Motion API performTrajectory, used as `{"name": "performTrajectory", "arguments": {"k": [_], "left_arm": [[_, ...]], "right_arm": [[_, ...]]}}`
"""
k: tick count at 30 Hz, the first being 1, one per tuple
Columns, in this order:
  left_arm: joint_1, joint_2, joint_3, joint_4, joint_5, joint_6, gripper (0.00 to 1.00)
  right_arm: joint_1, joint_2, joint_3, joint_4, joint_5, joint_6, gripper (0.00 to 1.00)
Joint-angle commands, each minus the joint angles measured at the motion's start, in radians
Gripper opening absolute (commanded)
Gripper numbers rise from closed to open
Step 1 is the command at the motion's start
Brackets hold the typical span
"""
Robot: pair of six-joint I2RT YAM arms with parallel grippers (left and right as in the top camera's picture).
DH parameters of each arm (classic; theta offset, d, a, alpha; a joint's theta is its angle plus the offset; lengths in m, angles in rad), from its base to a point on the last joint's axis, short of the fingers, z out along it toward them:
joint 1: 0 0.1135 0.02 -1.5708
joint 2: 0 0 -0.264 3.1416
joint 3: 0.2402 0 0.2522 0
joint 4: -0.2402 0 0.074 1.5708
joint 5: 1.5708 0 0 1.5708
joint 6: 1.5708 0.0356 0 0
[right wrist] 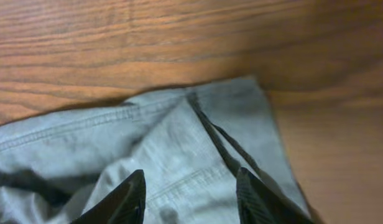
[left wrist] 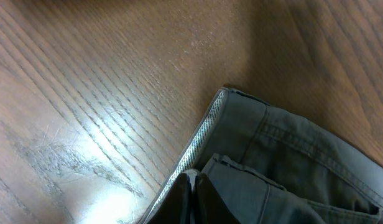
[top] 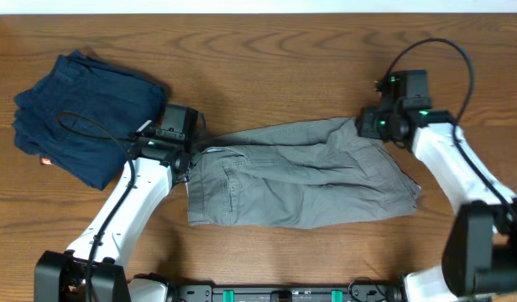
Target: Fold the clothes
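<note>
My left gripper eases the pinched waistband slightly outward toward the lower layer's far corner next and releases it, since that lower layer shows beyond it.
The gray shorts lie spread across the middle of the wooden table, waistband at the left, legs to the right. My left gripper is at the waistband's far left corner and is shut on the waistband edge, with its lighter lining showing beside the fingers. My right gripper hovers over the far right leg hem; its fingers are open above the gray fabric, with cloth between them but not pinched.
A dark navy folded garment with a small red tag lies at the far left, just behind my left arm. A black cable loops above the right arm. Bare wood surrounds the shorts.
</note>
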Motion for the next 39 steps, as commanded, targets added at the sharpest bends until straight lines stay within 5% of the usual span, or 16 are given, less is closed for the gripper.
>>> {"name": "performTrajectory", "arguments": {"k": [1,9,14,15,21,32,39], "left_arm": [[0.004,-0.001,-0.010,-0.006,-0.022,-0.005,0.06],[0.004,-0.001,-0.010,-0.010,-0.003,-0.005,0.06],[0.004,-0.001,-0.010,-0.013,-0.003,-0.005,0.06],[0.004,-0.001,-0.010,-0.013,-0.004,-0.005,0.06],[0.004,-0.001,-0.010,-0.014,-0.004,-0.005,0.06],[0.004,-0.001,-0.010,0.029,-0.004,-0.005,0.06],[0.004,0.014,-0.010,0.087,-0.005,-0.005,0.06]], "right_arm": [[0.029,0.081,0.013,0.043,-0.006,0.050,0.53],[0.055,0.192,0.013,0.153,-0.006,0.184,0.53],[0.056,0.190,0.013,0.148,-0.002,0.184,0.04],[0.056,0.189,0.013,0.145,-0.002,0.184,0.01],[0.049,0.156,0.014,0.128,-0.002,0.183,0.01],[-0.042,-0.174,0.014,0.003,0.257,0.183,0.01],[-0.063,-0.142,0.013,-0.032,0.280,0.175,0.01]]}}
